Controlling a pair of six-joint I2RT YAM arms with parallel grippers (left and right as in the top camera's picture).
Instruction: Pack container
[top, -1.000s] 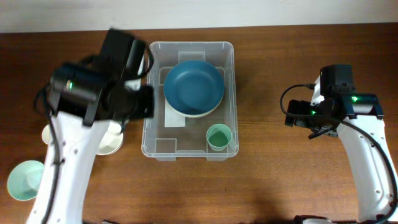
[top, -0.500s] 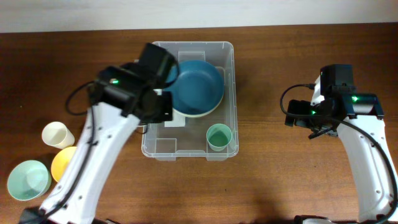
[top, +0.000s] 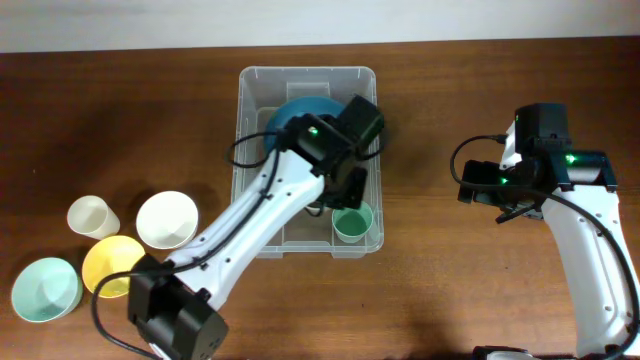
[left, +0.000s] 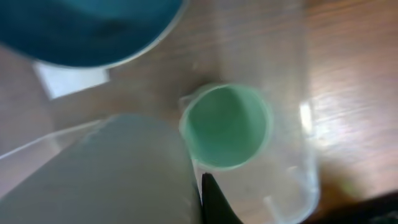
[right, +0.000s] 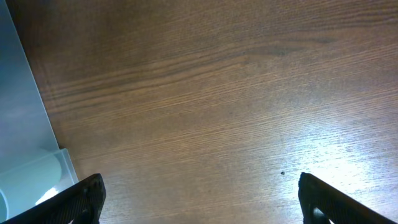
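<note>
My left gripper should move over the green cup's opening (top: 352, 221) (left: 226, 126) and go down to release the pale blue-grey cup inside, because that opening faces up and is empty.
The clear container (top: 240, 150) stands at the table's middle back, with a blue bowl (top: 300, 115) and a green cup (top: 352, 222) inside. My left gripper (top: 335, 195) hangs over its inside, just left of the green cup. In the left wrist view one black finger (left: 210, 199) presses against a pale grey-white vessel (left: 106, 174) that hides the other finger. That vessel is held in my left gripper, up above the container's floor. My right gripper (top: 480, 190) is open and empty over bare wood (right: 199, 199), right of the container's wall (right: 25, 112).
At the left stand a white bowl (top: 165, 218), a white cup (top: 90, 215), a yellow bowl (top: 110, 262) and a teal bowl (top: 45, 290). A white label (left: 71, 81) lies on the container's floor.
My left arm has swung from the bowls at the left to over the container, ending near the green cup. The white bowl is uncovered again. The right arm has not moved.
</note>
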